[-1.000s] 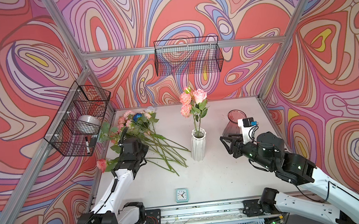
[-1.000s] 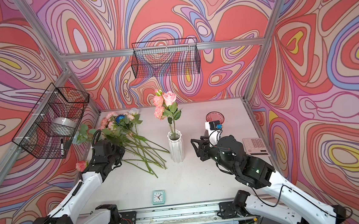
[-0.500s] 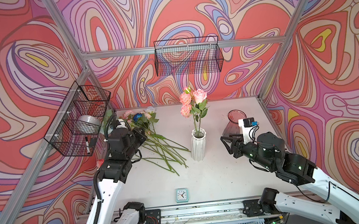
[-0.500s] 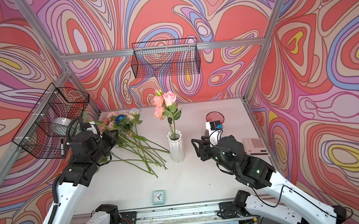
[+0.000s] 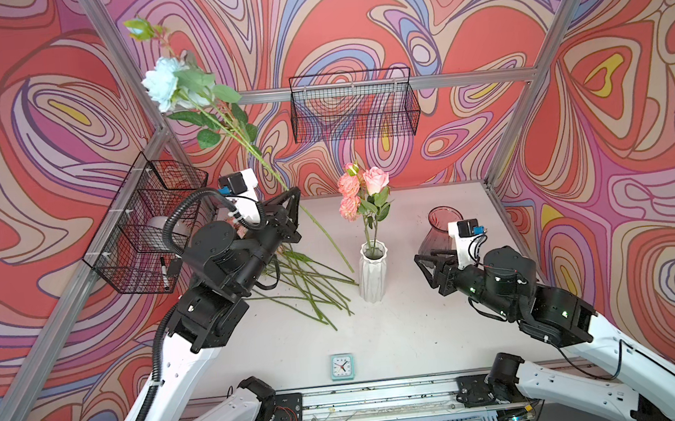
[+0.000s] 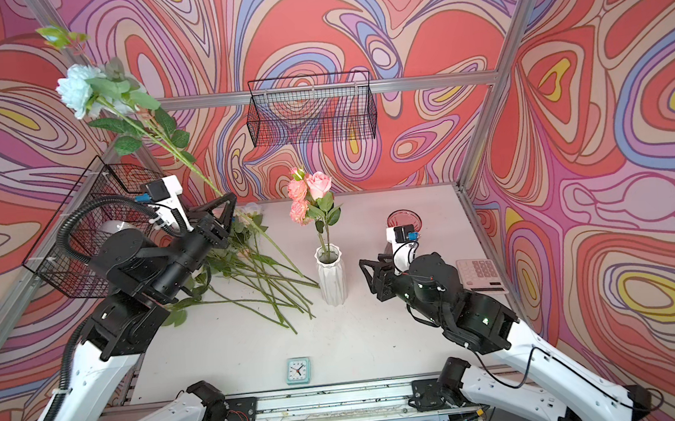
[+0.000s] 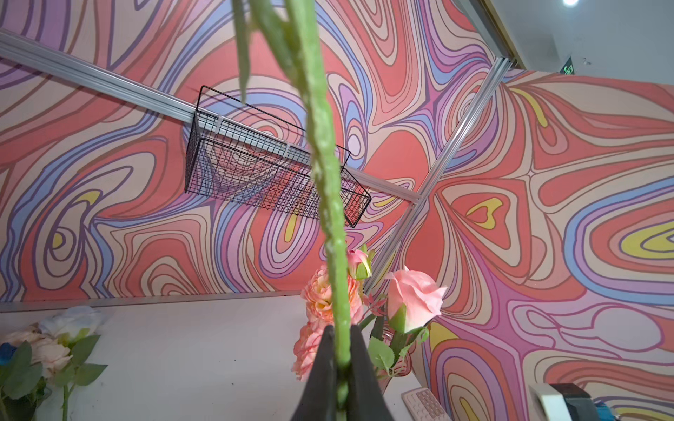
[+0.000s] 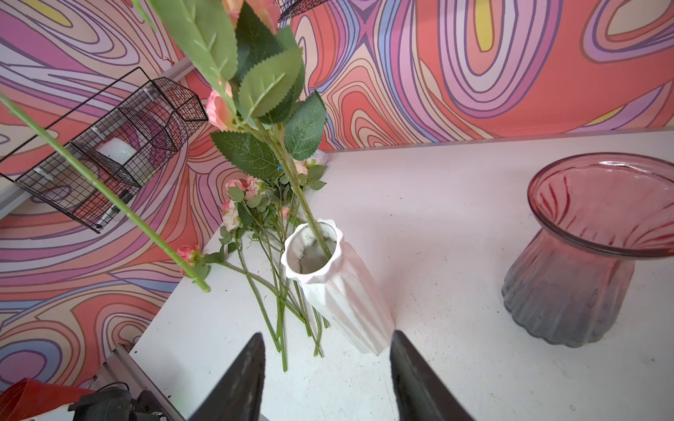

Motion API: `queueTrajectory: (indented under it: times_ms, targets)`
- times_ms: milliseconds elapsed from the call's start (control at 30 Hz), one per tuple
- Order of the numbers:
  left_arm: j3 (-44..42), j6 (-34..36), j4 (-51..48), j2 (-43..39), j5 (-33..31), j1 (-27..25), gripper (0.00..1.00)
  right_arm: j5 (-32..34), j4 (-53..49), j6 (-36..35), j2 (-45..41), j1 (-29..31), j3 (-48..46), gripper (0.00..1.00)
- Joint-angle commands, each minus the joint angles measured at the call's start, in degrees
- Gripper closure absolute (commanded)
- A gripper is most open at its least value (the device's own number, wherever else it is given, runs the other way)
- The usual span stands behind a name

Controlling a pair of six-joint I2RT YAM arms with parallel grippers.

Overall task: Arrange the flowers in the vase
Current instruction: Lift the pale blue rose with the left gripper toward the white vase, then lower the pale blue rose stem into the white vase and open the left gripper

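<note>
The stem's end hangs outside. My left gripper carries the green stem toward the white vase next, tilts it upright over the vase's opening (image 5: 372, 250) and lowers to release it.
My left gripper (image 5: 290, 194) (image 6: 227, 199) is raised above the table's back left, shut on the green stem of a pale blue rose (image 5: 162, 85) (image 6: 76, 92). Its bloom reaches high toward the left wall, and the stem's lower end (image 5: 349, 269) hangs just left of the white ribbed vase (image 5: 372, 273) (image 8: 339, 291). In the left wrist view the stem (image 7: 328, 204) runs up from between the pinched fingertips. The vase holds pink roses (image 5: 363, 188). Several more flowers (image 5: 304, 281) (image 6: 258, 276) lie on the table left of it. My right gripper (image 5: 422, 268) (image 8: 326, 337) stands open and empty, right of the vase.
A pink glass vase (image 5: 439, 227) (image 8: 591, 255) stands behind my right gripper. A small teal clock (image 5: 342, 366) sits near the front edge and a calculator (image 6: 481, 276) at the right edge. Wire baskets hang on the back wall (image 5: 354, 106) and left wall (image 5: 150, 232).
My left arm has risen from the flower pile and swung up and right, lifting the pale blue rose clear of the table. The right arm has stayed still.
</note>
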Motion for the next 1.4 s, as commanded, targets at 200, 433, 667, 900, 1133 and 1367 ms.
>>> queueTrajectory:
  times_ms: [200, 433, 667, 900, 1133, 1367]
  targets:
    - [0.0, 7.3, 14.7, 4.7, 2.9, -4.2, 1.0, 0.8, -0.8, -0.6, -0.5, -0.2, 1.3, 0.44]
    - [0.1, 11.6, 20.5, 7.9, 3.1, -7.0, 1.0, 1.1, -0.9, -0.7, -0.7, -0.2, 1.1, 0.44]
    - [-2.3, 15.2, 24.4, 11.2, 1.0, -9.3, 1.0, 1.4, -1.2, -0.8, -1.3, -0.2, 0.9, 0.44]
    - [-6.2, 20.0, 26.3, 13.4, -4.3, -12.3, 1.0, 1.6, -1.5, -0.7, -1.9, -0.2, 0.7, 0.44]
    - [-9.8, 19.1, 25.3, 14.4, -5.5, -13.7, 1.0, 1.7, -1.6, -0.4, -2.4, -0.3, 0.3, 0.44]
    - [-14.9, 17.1, 24.7, 13.3, -6.9, -15.3, 0.95, 1.7, -1.4, -0.2, -2.7, -0.2, -0.1, 0.44]
